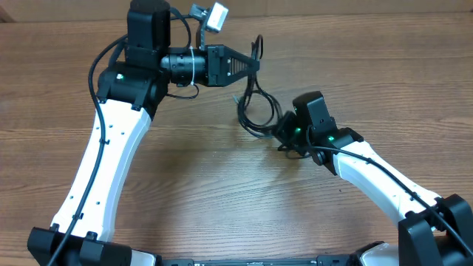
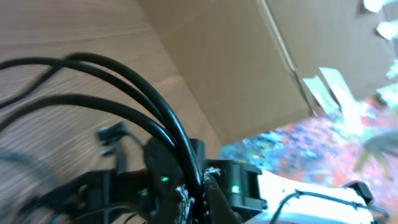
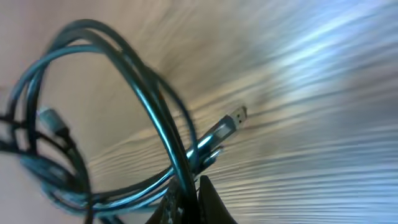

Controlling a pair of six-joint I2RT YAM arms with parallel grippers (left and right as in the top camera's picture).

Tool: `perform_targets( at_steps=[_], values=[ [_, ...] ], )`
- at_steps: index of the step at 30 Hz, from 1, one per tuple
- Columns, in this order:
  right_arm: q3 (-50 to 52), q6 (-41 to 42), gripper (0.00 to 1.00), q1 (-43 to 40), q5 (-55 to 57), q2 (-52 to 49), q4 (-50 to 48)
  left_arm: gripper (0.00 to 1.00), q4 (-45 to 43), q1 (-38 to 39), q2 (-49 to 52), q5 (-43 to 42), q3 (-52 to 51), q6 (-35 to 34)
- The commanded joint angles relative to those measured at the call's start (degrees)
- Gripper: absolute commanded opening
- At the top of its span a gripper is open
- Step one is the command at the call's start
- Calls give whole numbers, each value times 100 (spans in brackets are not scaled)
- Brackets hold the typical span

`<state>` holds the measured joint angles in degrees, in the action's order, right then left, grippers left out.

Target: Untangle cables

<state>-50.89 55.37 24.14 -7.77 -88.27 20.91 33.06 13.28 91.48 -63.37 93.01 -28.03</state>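
Note:
The cables bunch in loops between my two grippers. My right gripper will lift and pull to the right in the overhead view, away from my left gripper.
The cables are thin black cords bunched in loops above the wooden table between my two arms. My left gripper is shut on the cables at the upper end of the bunch; in the left wrist view the cords run down into my pinched left gripper. My right gripper is shut on the cables at the lower right of the loops. In the right wrist view the loops rise from my right gripper, and a silver-tipped plug sticks out beside them.
A brown cardboard sheet and a colourful surface show beyond the table's edge in the left wrist view. The right arm's white link crosses the lower right of the table; the left arm's white link crosses the left.

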Motion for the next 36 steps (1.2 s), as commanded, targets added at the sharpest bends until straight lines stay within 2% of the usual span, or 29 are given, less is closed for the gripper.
perform_targets(
  at_steps=[1, 4, 7, 11, 14, 22, 25, 29, 32, 36],
  values=[
    [-42, -629, 4, -232, 1176, 44, 291, 4, 356, -219, -162, 863, 101, 522],
    [-83, -1185, 4, -553, 1270, 205, 476, 4, 1082, -354, -162, 2159, 101, 964],
    [-238, -1738, 4, -879, 1561, 455, 789, 4, 1812, -448, -160, 3926, 101, 1134],
    [-544, -2074, 4, -1158, 2308, 800, 1392, 4, 2470, -474, -160, 6081, 101, 951],
    [-745, -2426, 4, -1196, 2677, 1038, 1687, 4, 2743, -474, -160, 6961, 101, 734],
    [-1207, -3042, 4, -1023, 2728, 1591, 1961, 4, 3064, -474, -160, 8415, 101, -122],
    [-1318, -3233, 4, -870, 2516, 1792, 1950, 4, 3296, -474, -160, 8644, 101, -603],
    [-1349, -3475, 4, -669, 2186, 2059, 1996, 4, 3471, -474, -160, 8649, 101, -671],
    [-1349, -3488, 4, -647, 2476, 2159, 2218, 4, 3578, -474, -149, 8894, 101, -673],
    [-1349, -3412, 4, -662, 3755, 2173, 2614, 4, 3812, -474, -138, 9602, 98, -901]
  ],
)
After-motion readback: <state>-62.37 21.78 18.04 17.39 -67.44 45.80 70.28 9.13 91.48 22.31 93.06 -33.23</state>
